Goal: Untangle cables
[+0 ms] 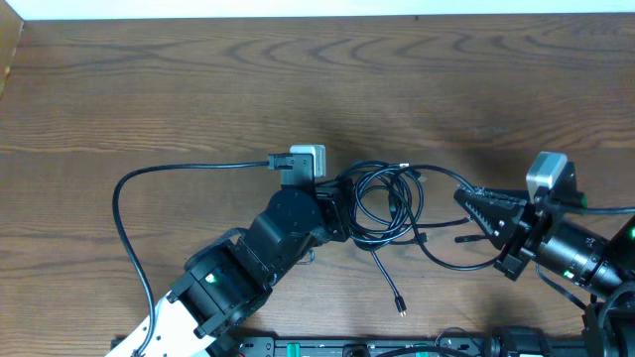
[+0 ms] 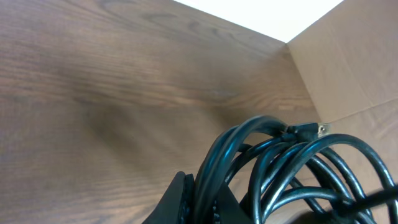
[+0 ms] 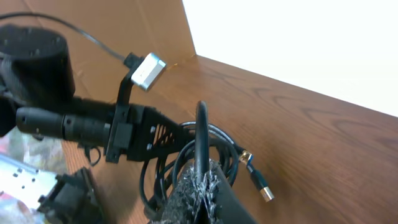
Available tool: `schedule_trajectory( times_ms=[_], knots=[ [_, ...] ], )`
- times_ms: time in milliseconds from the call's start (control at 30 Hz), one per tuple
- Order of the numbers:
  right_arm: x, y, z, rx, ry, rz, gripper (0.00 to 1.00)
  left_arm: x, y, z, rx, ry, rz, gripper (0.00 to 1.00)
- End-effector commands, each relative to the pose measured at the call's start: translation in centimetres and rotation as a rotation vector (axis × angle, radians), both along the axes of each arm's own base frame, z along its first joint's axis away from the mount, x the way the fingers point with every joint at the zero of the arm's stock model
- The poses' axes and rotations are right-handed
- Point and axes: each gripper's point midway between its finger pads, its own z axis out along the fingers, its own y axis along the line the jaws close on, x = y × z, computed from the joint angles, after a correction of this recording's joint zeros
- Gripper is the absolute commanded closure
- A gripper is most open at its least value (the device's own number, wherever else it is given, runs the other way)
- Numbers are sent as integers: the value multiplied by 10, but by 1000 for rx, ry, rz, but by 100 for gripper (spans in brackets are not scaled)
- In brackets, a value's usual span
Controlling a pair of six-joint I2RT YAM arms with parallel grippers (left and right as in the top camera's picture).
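The cords will stay in my right gripper while it turns and moves away from the coil. Then my right gripper will let go of them.
The cables hang as a black coiled tangle above the table's middle, with one loose end and its plug trailing toward the front edge. My left gripper is shut on strands at the coil's left side; in the left wrist view its jaws pinch at least two black cords side by side while the other loops rise to the right. My right gripper is shut on a strand running out of the coil's right side. Its fingertips clamp that thin cord. A gold-tipped plug lies beside them.
The left arm's own thicker cable arcs over the table's left half. A cardboard wall stands at the far left edge. The left arm lies straight across from the right wrist camera, behind the coil.
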Motion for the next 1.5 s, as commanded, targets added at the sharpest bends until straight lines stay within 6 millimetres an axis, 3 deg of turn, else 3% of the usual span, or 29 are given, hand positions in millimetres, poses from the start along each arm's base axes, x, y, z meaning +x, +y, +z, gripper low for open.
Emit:
schedule_trajectory(
  times_ms=[0, 200, 500, 767, 1000, 1467],
  knots=[
    [9, -10, 3, 36, 52, -103, 99, 2, 4, 10, -10, -19, 24, 93],
    [24, -29, -9, 75, 170, -270, 99, 3, 4, 16, -28, -36, 23, 93],
    [35, -78, -57, 66, 413, -641, 99, -1, 1, 58, -74, -206, -44, 92],
    [25, -91, -83, 3, 515, -722, 99, -5, 2, 95, -140, -335, -68, 93],
    [11, -97, -105, -106, 573, -734, 99, -39, -23, 136, -120, -618, -359, 93],
    [-6, -102, -135, -262, 673, -705, 98, -46, -24, 159, -123, -755, -390, 93]
  ],
)
